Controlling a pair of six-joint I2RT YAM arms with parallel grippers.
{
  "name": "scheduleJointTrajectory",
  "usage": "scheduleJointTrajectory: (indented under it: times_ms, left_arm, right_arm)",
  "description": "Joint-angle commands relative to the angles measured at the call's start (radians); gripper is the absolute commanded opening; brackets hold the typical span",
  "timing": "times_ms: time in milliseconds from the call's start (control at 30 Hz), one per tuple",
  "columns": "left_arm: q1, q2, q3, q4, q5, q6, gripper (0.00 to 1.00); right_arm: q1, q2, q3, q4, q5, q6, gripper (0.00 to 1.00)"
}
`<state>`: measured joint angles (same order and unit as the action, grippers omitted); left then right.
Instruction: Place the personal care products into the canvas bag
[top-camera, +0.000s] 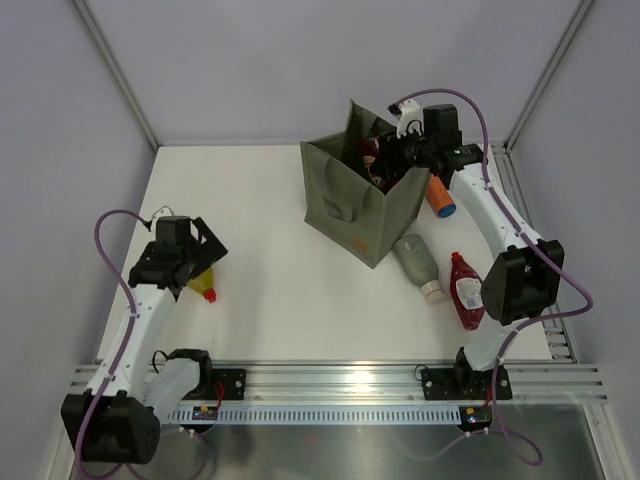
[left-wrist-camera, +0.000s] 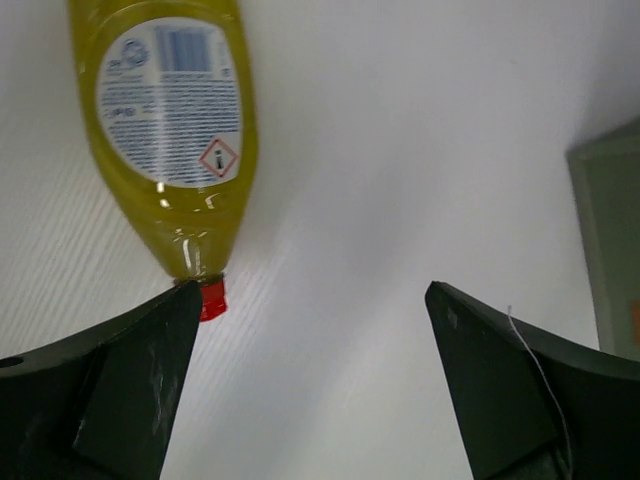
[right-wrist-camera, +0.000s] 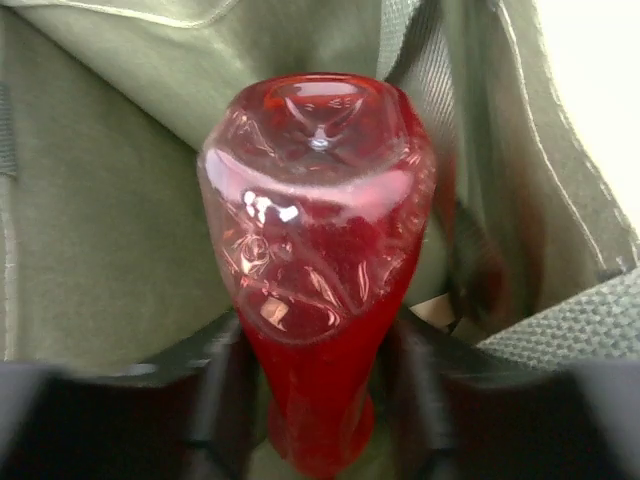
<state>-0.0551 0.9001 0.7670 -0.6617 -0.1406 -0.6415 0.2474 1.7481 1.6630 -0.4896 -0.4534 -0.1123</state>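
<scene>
The yellow bottle still lies well below my open fingers, so my left gripper will next move outward and down over the yellow bottle's labelled body.
The olive canvas bag (top-camera: 350, 205) stands open at the back middle of the table. My right gripper (top-camera: 388, 158) is over its mouth, shut on a clear red bottle (top-camera: 371, 150). In the right wrist view the red bottle (right-wrist-camera: 320, 250) sits between the fingers (right-wrist-camera: 225, 390), neck pointing down into the bag's fabric interior (right-wrist-camera: 100, 260). A grey-green bottle with a beige cap (top-camera: 417, 262), a dark red bottle with a white label (top-camera: 466, 290) and an orange bottle with a blue cap (top-camera: 440, 196) lie right of the bag. My left gripper (top-camera: 198, 262) is open and empty.
A yellow bottle with a red cap (top-camera: 204, 286) lies at the left, just beyond my left fingers in the left wrist view (left-wrist-camera: 170, 130). The bag's corner (left-wrist-camera: 612, 250) shows at that view's right edge. A metal rail (top-camera: 340, 382) runs along the near edge.
</scene>
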Motion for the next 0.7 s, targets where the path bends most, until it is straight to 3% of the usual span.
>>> scheduleJointTrajectory:
  times_ms: [0,33,100,233,400,667]
  left_arm:
    - [0.024,0.094,0.097,-0.087,-0.177,-0.118,0.99]
    - [0.031,0.162,0.115,-0.131,-0.195,-0.124,0.99]
    - [0.043,0.233,0.173,-0.168,-0.231,-0.122,0.99]
    - [0.052,0.399,0.244,-0.225,-0.269,-0.087,0.99]
    - [0.054,0.545,0.282,-0.178,-0.275,-0.009,0.99]
    - [0.093,0.842,0.439,-0.222,-0.323,0.060,0.99]
  right_arm:
    - [0.012,0.002,0.122,-0.036,-0.002,-0.070,0.65]
    - [0.012,0.011,0.132,-0.044,0.002,-0.073,0.83]
    - [0.012,0.025,0.162,-0.073,0.001,-0.076,0.99]
    - [0.013,-0.015,0.181,-0.081,-0.014,-0.069,1.00]
    - [0.012,-0.139,0.159,-0.072,-0.066,-0.076,0.99]
    - [0.012,-0.311,0.002,0.003,-0.232,-0.033,0.99]
